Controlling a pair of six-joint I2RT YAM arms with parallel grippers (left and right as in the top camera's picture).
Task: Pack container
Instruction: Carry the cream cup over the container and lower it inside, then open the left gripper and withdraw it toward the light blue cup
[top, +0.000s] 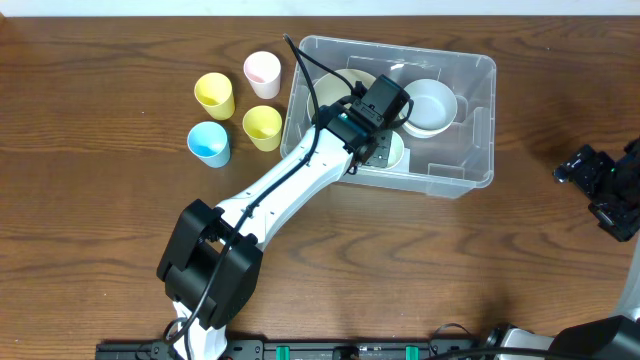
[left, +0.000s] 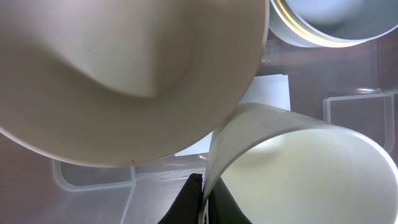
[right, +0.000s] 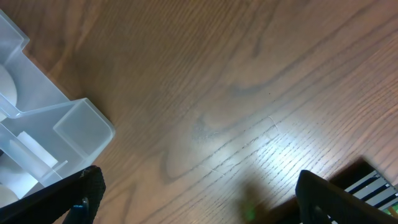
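I will gently lower my left gripper toward the container's bottom next to the cream bowl and let go of the cream cup's rim next, because an open part of the bottom shows there.
The container (top: 478, 140) is a large clear bin at the back centre of the table. It holds a cream bowl (top: 335, 92), a white bowl (top: 432, 105) and a cream cup. My left gripper (top: 383, 135) is inside the bin. In the left wrist view its fingers (left: 202, 202) are shut on the rim of the cream cup, low over the container floor (left: 93, 199), beside the cream bowl (left: 124, 74) and the white bowl (left: 336, 22). My right gripper (top: 600, 180) is open and empty over bare table right of the bin.
Several small cups stand left of the bin: a yellow cup (top: 214, 95), a pink cup (top: 262, 72), another yellow cup (top: 263, 127) and a blue cup (top: 209, 143). The right wrist view shows the bin's corner (right: 56, 130) and my right fingers (right: 199, 193) wide apart over wood.
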